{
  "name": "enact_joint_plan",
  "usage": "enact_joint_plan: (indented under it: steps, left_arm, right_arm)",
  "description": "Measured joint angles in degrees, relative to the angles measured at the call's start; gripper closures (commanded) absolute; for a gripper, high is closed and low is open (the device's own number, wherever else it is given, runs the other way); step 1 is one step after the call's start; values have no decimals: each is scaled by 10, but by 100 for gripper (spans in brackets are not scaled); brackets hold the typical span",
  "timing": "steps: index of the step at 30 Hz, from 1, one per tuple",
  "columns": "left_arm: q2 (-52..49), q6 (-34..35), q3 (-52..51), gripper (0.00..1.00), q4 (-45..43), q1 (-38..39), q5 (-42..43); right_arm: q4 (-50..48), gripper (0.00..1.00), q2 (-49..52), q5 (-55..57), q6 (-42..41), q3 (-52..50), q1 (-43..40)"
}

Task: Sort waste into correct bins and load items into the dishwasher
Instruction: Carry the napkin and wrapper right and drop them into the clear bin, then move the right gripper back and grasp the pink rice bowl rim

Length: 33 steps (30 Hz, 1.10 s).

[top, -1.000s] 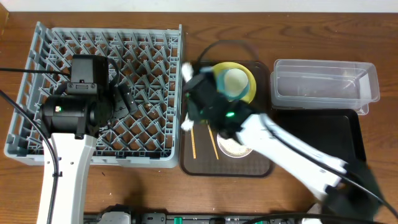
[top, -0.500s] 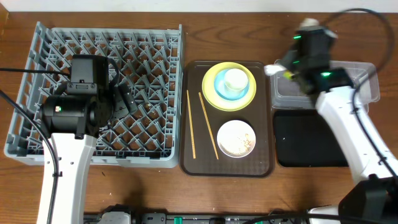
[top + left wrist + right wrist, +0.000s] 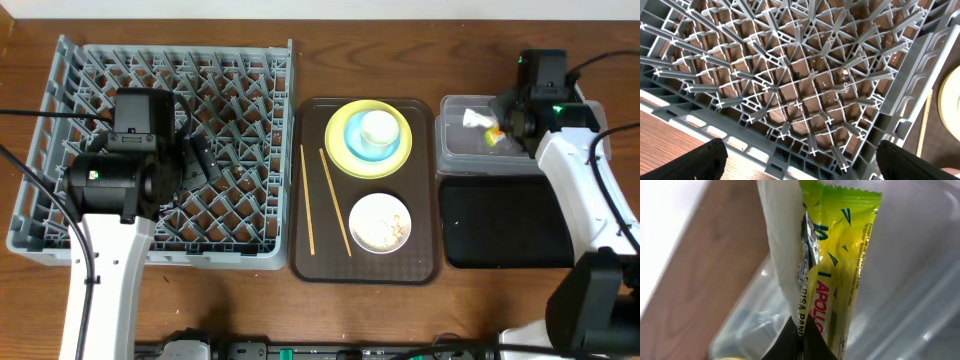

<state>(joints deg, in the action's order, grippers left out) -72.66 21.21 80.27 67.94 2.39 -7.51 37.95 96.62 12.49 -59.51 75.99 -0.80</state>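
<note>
I will lower my right gripper toward the bottom of the clear tub and open it to release the green-yellow wrapper, since the tub is below my fingers.
My right gripper [image 3: 503, 126] is shut on the green-yellow wrapper [image 3: 840, 255] and the white napkin [image 3: 782, 240] together, holding them over the clear tub [image 3: 560, 150]. The fingertips pinch their lower end in the right wrist view [image 3: 802, 342]. My left gripper [image 3: 200, 160] hangs open and empty over the grey dish rack [image 3: 240, 80], its fingertips wide apart in the left wrist view [image 3: 800, 165]. The yellow-green plate [image 3: 345, 152] carries the light blue bowl [image 3: 353, 137] and white cup [image 3: 379, 128]. The white bowl [image 3: 380, 222] holds whitish scraps. Two chopsticks [image 3: 309, 200] lie beside it.
The dishes and chopsticks rest on a dark brown serving tray [image 3: 420, 262] between the rack and the bins. The shallow black tray [image 3: 505, 220] lies in front of the clear tub. Cables trail from both arms.
My right arm has swung from the brown tray's left side across to the clear tub, carrying the napkin and wrapper. The left arm has not moved.
</note>
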Motion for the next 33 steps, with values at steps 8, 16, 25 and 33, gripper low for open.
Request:
enact_joint_plan:
  steps: [8,16,25,33]
  left_arm:
    - [0,0,0,2,0,0,0]
    - [0,0,0,2,0,0,0]
    - [0,0,0,2,0,0,0]
    - [0,0,0,2,0,0,0]
  right_arm:
    - [6,96,5,10,-86,-31,-6]
    - [4,68,5,11,-106,-42,-6]
    - [-49,1,-6,2,-17,-43,-6]
    - [-61,38,-154,-107,248,-42,8]
